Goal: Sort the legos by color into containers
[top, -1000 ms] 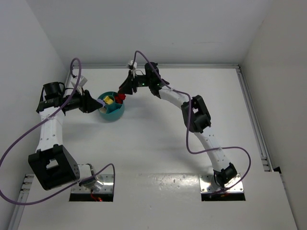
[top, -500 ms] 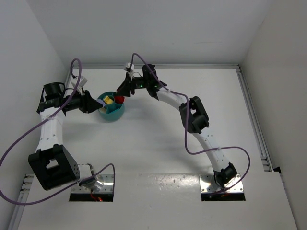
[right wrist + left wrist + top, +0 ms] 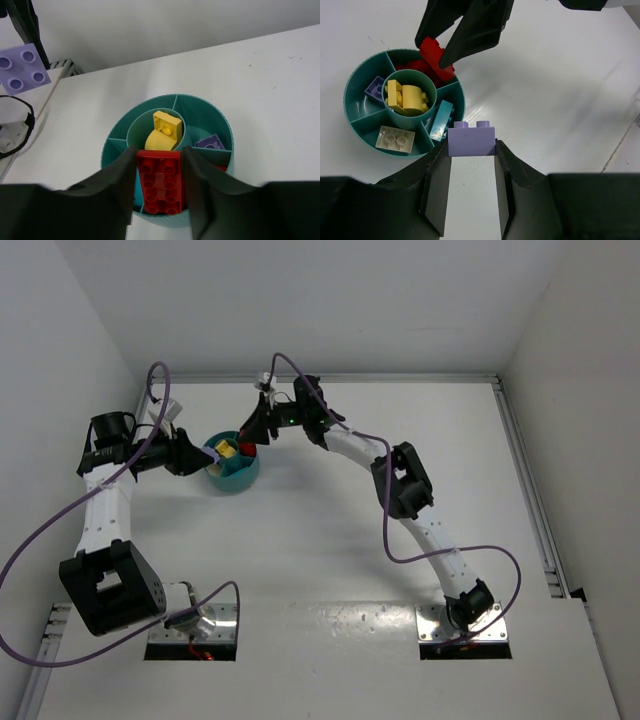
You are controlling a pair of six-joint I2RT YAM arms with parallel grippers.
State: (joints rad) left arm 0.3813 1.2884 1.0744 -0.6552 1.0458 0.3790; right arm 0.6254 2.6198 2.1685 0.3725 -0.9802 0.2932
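Observation:
I will move my left gripper outward and then down toward the bowl's section with the lilac lego (image 3: 373, 92). I will let go of its lilac brick (image 3: 471, 141) there because the colors match.
The round teal bowl (image 3: 241, 480) stands at the back left. Its centre cup holds yellow legos (image 3: 407, 95). Outer compartments hold a lilac lego (image 3: 375, 89), a teal one (image 3: 441, 120), a pale clear one (image 3: 395, 137) and red ones (image 3: 417, 65). My left gripper (image 3: 471, 146) is shut on a lilac brick (image 3: 471, 141), held just beside the bowl's rim (image 3: 350, 107) on its left in the top view. My right gripper (image 3: 160, 165) is shut on a red brick (image 3: 160, 182) and hovers over the bowl's rim (image 3: 220, 120), above the compartment with red legos.
The white side wall runs close on the left and the back wall just behind the bowl. A metal rail (image 3: 535, 510) runs along the right edge. Purple cables (image 3: 60, 530) loop off both arms. The two grippers face each other across the bowl.
My right gripper has moved a little to the left with the red brick, further over the bowl. The left gripper and its lilac brick have stayed put.

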